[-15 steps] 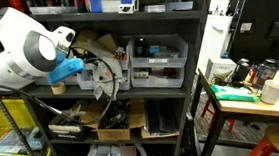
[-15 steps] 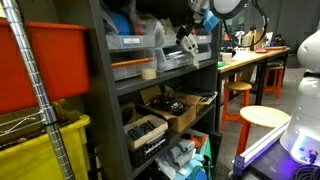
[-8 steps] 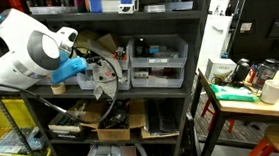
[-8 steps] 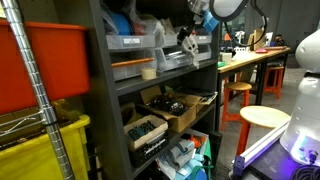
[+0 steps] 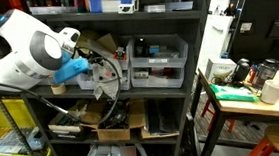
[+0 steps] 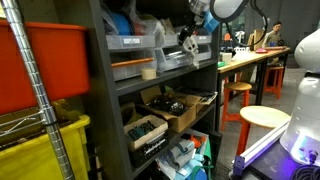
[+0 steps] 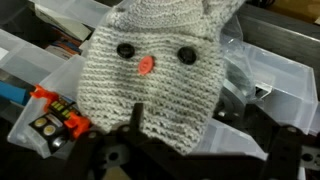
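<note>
My gripper should move a bit lower onto the knit toy (image 6: 190, 45) (image 7: 184, 88) before closing, because only the toy's lower edge is between the spread fingers.
In the wrist view a grey knitted toy face (image 7: 150, 70) with two black button eyes and an orange nose lies over clear plastic bins (image 7: 270, 80). My gripper (image 7: 198, 128) is open, its dark fingers spread wide, and the toy's lower edge lies between them. The left finger overlaps the knit. In both exterior views the gripper (image 5: 105, 77) (image 6: 187, 40) reaches into the middle shelf of a dark rack, by the clear drawer bins (image 5: 156, 62). The toy is clearly visible there.
The rack (image 5: 205, 83) holds cardboard boxes (image 5: 118, 118) on the shelf below and an orange bin (image 6: 45, 60) beside it. A wooden workbench (image 5: 246, 95) with cups and a round stool (image 6: 262, 118) stand next to it. Orange-and-black parts (image 7: 60, 115) lie in a bin.
The arm has crept slightly further toward the shelf; otherwise nothing has visibly changed.
</note>
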`<state>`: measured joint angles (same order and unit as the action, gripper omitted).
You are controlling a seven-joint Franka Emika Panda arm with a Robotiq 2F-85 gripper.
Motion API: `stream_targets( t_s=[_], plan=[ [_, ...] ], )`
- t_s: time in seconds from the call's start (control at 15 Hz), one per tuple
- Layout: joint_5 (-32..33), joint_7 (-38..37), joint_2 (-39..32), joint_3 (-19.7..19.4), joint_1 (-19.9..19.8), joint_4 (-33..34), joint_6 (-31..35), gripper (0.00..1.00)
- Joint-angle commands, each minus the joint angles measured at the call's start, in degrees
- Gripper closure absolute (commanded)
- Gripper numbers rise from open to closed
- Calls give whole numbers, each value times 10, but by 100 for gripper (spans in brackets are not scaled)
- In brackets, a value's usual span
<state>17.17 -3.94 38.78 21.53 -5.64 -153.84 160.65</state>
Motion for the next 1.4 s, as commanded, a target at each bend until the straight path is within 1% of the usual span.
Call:
stream_targets(
  t_s=[0.0, 0.2, 0.27, 0.33, 0.4, 0.47, 0.53, 0.6, 0.67, 0.87, 1.0, 1.13, 1.2, 1.33],
  plan=[
    [16, -8, -12, -2, -5, 8, -2, 0],
    [15, -5, -23, -6, -4, 11, -3, 0],
    [15, -5, -26, -7, -4, 11, -3, 10],
    [15, -4, -27, -7, -4, 11, -4, 27],
    [16, -4, -29, -8, -4, 11, -3, 32],
    [16, -4, -30, -8, -3, 11, -4, 39],
    [17, -4, -30, -8, -3, 10, -4, 49],
    [17, -5, -31, -8, -3, 10, -3, 56],
    [18, -6, -29, -8, -4, 9, -4, 65],
    [19, -7, -27, -7, -4, 7, -4, 88],
    [19, -8, -26, -6, -5, 7, -3, 99],
    [19, -9, -23, -6, -6, 5, -3, 100],
    [19, -10, -19, -6, -5, 4, -2, 98],
    [19, -21, -6, -2, -12, -1, -3, 99]
  ],
)
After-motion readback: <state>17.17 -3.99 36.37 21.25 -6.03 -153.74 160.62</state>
